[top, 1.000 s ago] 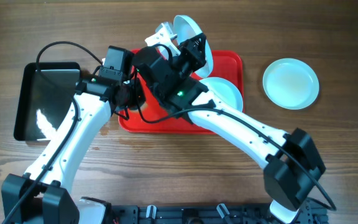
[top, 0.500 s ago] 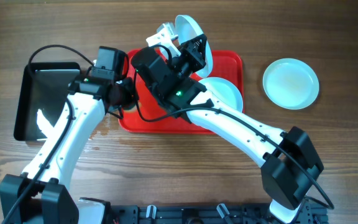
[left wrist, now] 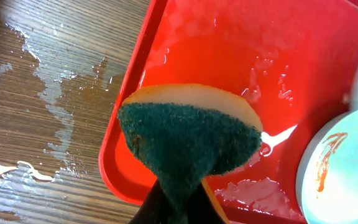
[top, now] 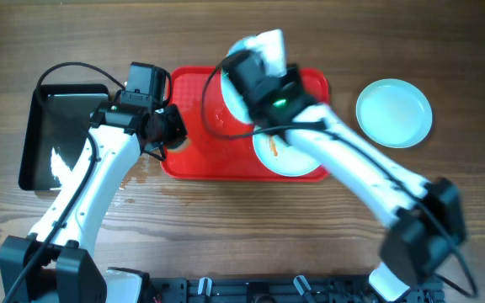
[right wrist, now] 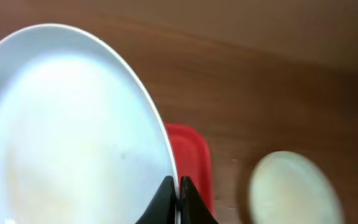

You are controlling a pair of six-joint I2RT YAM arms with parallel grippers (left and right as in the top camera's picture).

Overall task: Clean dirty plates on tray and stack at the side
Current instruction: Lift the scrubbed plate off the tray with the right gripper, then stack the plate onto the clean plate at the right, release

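The right gripper swings across and down to release its plate onto the third plate point(top: 394, 113) point(right wrist: 297, 190) next, as that plate lies below it, to the right in the overhead view.
The red tray point(top: 200, 126) lies mid-table, wet. One white plate with orange smears point(top: 280, 156) lies on its right part and also shows in the left wrist view point(left wrist: 347, 168). My right gripper point(right wrist: 178, 186) is shut on the rim of a second plate point(right wrist: 67, 130), held above the tray's far edge point(top: 259, 46). A third plate point(top: 394, 112) rests on the table to the right of the tray. My left gripper point(top: 171, 126) is shut on a green and yellow sponge point(left wrist: 191, 137) over the tray's left edge point(left wrist: 135, 81).
A black rectangular pan point(top: 61, 135) sits at the left. Water is spilled on the wood point(left wrist: 42, 93) beside the tray's left edge. The right arm point(top: 369, 177) crosses over the tray's right side.
My right arm has swung to the right with the plate, uncovering the smeared plate on the tray. My left gripper has drawn back to the tray's left edge.
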